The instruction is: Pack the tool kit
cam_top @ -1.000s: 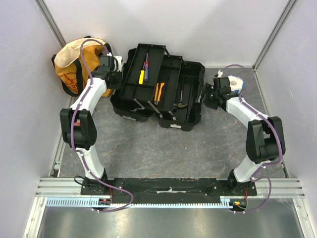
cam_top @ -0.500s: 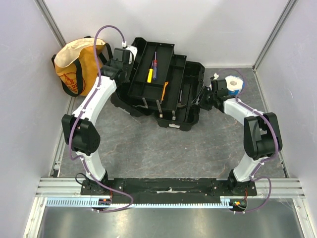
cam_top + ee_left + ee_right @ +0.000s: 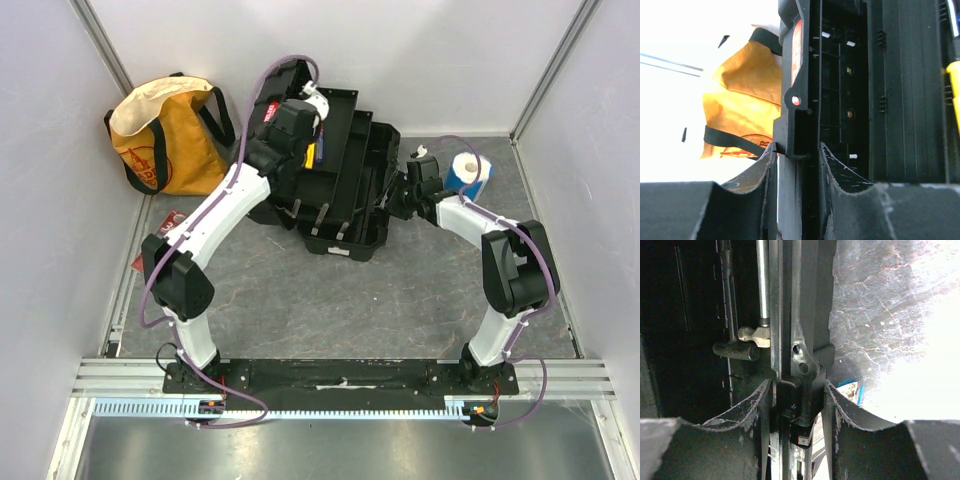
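My left gripper swings the lid's held edge toward the tool kit's open trays next and releases it. The trays lie to my gripper's right in the top view.
The black tool kit [image 3: 345,215] stands open at the back middle, its fold-out trays stacked over the base. A yellow-handled screwdriver [image 3: 311,153] lies in the top tray and also shows in the left wrist view [image 3: 954,95]. My left gripper [image 3: 297,125] is shut on the lid's edge [image 3: 805,75], by a red mark [image 3: 796,100]. My right gripper [image 3: 398,196] is shut on the box's right rim [image 3: 807,315]. A metal hammer-like tool [image 3: 751,337] lies inside the base.
A yellow-orange fabric bag [image 3: 165,135] with black straps stands at the back left, also in the left wrist view [image 3: 747,92]. A blue-white roll [image 3: 467,171] sits right of the box. A red packet [image 3: 165,222] lies on the floor by the left wall.
My left gripper has swung right and back with the lid, folding the trays in over the base. My right gripper has shifted a little left with the rim.
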Robot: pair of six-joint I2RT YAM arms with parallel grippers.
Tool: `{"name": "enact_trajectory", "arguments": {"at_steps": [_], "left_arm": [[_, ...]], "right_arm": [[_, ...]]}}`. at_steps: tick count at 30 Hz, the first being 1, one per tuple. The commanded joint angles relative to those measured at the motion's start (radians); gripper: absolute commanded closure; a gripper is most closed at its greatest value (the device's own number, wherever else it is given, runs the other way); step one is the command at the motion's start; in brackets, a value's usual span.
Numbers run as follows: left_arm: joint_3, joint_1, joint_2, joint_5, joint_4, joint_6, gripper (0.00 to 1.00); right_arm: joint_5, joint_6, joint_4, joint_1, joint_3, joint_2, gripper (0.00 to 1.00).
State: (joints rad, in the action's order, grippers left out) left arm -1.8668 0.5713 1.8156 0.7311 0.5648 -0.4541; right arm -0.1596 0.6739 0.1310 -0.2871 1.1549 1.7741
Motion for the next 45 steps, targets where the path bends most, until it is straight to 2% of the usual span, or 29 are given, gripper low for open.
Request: {"name": "enact_trajectory", "arguments": {"at_steps": [1,6,12,15,16,19,22,26,28,30,36,39,41,45], "left_arm": [[-0.094,0.142,-0.047,0.014,-0.315,-0.122,0.98],[-0.009,0.216,-0.039,0.109,-0.512,-0.282,0.98],[-0.011,0.275,-0.009,0.149,-0.623,-0.362,0.98],[-0.025,0.295,0.017,0.165,-0.628,-0.37,0.98],[-0.028,0.305,0.025,0.172,-0.631,-0.371,0.97],[-0.025,0.335,0.05,0.204,-0.681,-0.435,0.79],[-0.028,0.355,0.073,0.246,-0.703,-0.452,0.75],[-0.031,0.377,0.086,0.272,-0.704,-0.433,0.73],[-0.035,0.387,0.09,0.283,-0.695,-0.417,0.67],[-0.052,0.397,0.093,0.292,-0.669,-0.382,0.57],[-0.118,0.426,0.109,0.266,-0.514,-0.236,0.44],[-0.164,0.444,0.128,0.255,-0.438,-0.155,0.32],[-0.208,0.461,0.128,0.206,-0.331,-0.063,0.26],[-0.316,0.467,0.111,0.026,-0.128,0.177,0.22]], "right_arm": [[-0.067,0.038,-0.091,-0.053,0.061,0.076,0.64],[-0.041,0.038,-0.07,-0.053,0.088,0.085,0.64],[-0.037,0.041,-0.056,-0.053,0.092,0.097,0.64],[-0.037,0.041,-0.057,-0.053,0.092,0.102,0.64],[-0.037,0.041,-0.057,-0.053,0.094,0.102,0.64],[-0.032,0.044,-0.057,-0.053,0.092,0.107,0.64],[-0.034,0.046,-0.054,-0.053,0.091,0.114,0.64],[-0.035,0.05,-0.05,-0.047,0.089,0.12,0.64],[-0.034,0.05,-0.051,-0.043,0.089,0.12,0.64],[-0.034,0.05,-0.048,-0.038,0.088,0.117,0.64],[-0.032,0.052,-0.042,-0.023,0.083,0.11,0.62],[-0.023,0.052,-0.025,-0.012,0.078,0.094,0.61],[-0.012,0.052,-0.007,0.003,0.069,0.067,0.6],[0.015,0.035,0.03,0.052,0.043,-0.028,0.56]]}}
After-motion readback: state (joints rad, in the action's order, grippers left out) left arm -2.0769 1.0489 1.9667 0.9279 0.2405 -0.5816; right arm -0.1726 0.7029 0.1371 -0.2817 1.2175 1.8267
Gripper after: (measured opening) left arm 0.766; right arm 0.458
